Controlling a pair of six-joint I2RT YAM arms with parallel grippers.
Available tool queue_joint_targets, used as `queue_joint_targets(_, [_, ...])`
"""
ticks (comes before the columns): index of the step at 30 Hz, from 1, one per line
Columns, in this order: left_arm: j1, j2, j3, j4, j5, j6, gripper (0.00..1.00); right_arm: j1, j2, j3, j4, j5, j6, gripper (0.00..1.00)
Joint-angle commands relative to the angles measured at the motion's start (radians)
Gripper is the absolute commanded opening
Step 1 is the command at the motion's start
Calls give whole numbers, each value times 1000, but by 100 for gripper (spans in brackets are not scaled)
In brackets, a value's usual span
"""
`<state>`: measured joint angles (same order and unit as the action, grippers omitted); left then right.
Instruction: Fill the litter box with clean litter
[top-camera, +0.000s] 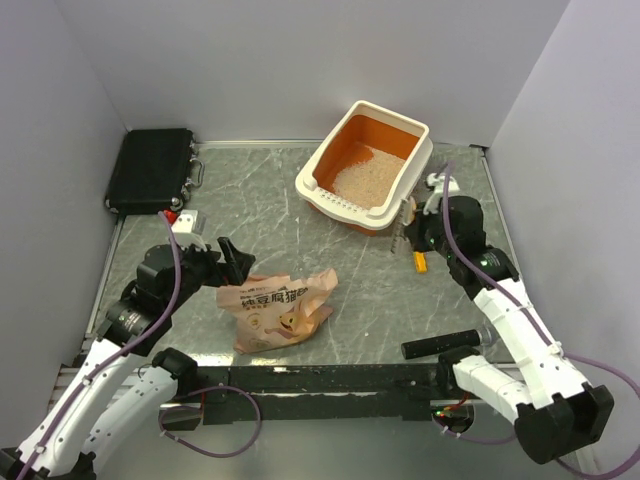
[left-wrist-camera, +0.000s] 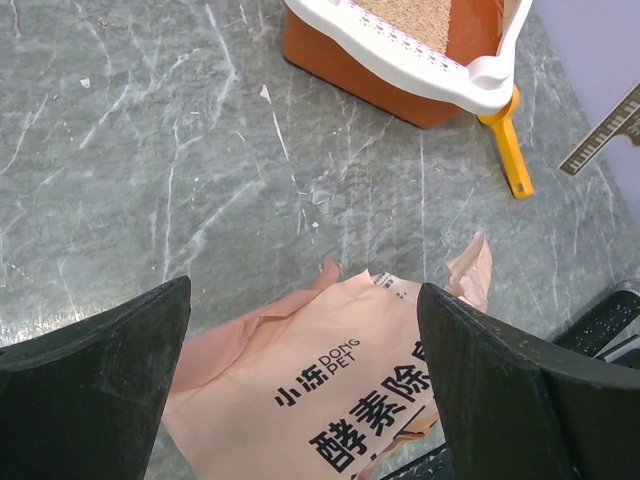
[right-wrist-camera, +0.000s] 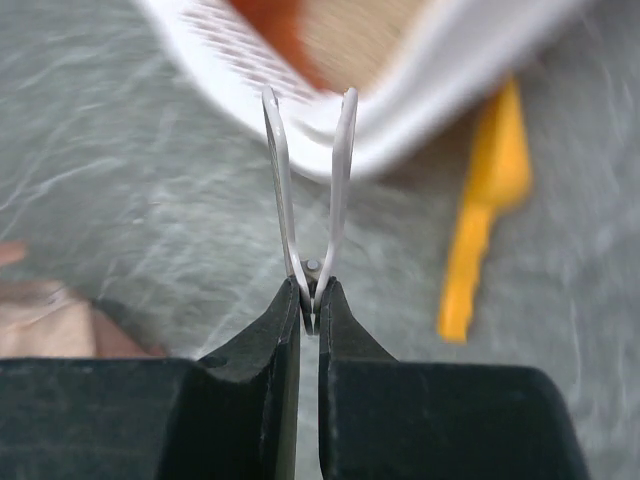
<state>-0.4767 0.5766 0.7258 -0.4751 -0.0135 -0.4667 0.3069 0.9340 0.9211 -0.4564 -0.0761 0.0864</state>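
Observation:
I should move my right gripper back, down and to the right in the top view next. It should go past the yellow-orange scoop and onto the table, which is bare there (top-camera: 449, 276) (right-wrist-camera: 560, 320).
The litter box (top-camera: 331, 190), cream-white outside and orange inside, stands at the back right with its slotted rim toward me. Clean litter (top-camera: 366, 170) lies in it as a pale beige layer. The box also shows in the left wrist view (left-wrist-camera: 440, 75) and, blurred, in the right wrist view (right-wrist-camera: 450, 95). My left gripper (top-camera: 228, 262) is open and empty just above the peach-pink bag (left-wrist-camera: 330, 385), which lies crumpled on the table (top-camera: 275, 310). My right gripper (right-wrist-camera: 309, 300) is shut on a thin white scissor-like tool (right-wrist-camera: 345, 170), its two blades spread and pointing at the box's slotted rim.
A yellow-orange scoop (top-camera: 420, 262) lies beside the box's near right corner, next to my right gripper (top-camera: 412, 238); it also shows in the left wrist view (left-wrist-camera: 508, 150). A black case (top-camera: 150, 170) lies at the back left. A small white part of my left arm (top-camera: 186, 222) sits near it.

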Motion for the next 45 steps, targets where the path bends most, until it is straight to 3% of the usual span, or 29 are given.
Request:
queue_joint_targets(1, [-2, -15, 0, 33, 26, -10, 99, -100, 8, -47, -77, 215, 242, 0])
queue_joint_targets(9, [0, -26, -5, 38, 55, -13, 99, -412, 77, -129, -77, 331, 400, 0])
queue_joint_targets(17, [-2, -14, -6, 38, 75, -13, 99, -494, 293, -133, -56, 335, 437, 0])
queue_joint_targets(21, [-2, -14, -8, 43, 81, -13, 99, -531, 365, -152, -10, 265, 429, 1])
queue_joint_targets(24, [-2, -4, -6, 39, 83, -12, 99, -540, 396, -171, 27, 198, 429, 12])
queue_joint_targets(32, [-2, -1, -8, 38, 80, -13, 99, -539, 515, -130, 28, 82, 409, 24])
queue_joint_targets(34, [-2, -1, -6, 38, 78, -13, 99, -539, 522, -133, 32, 66, 414, 33])
queue_joint_targets(39, [-2, 5, -8, 36, 78, -13, 99, -539, 490, -137, 48, 3, 415, 52])
queue_joint_targets(45, [-2, 5, -8, 36, 76, -13, 99, -531, 361, -131, 28, -27, 405, 61])
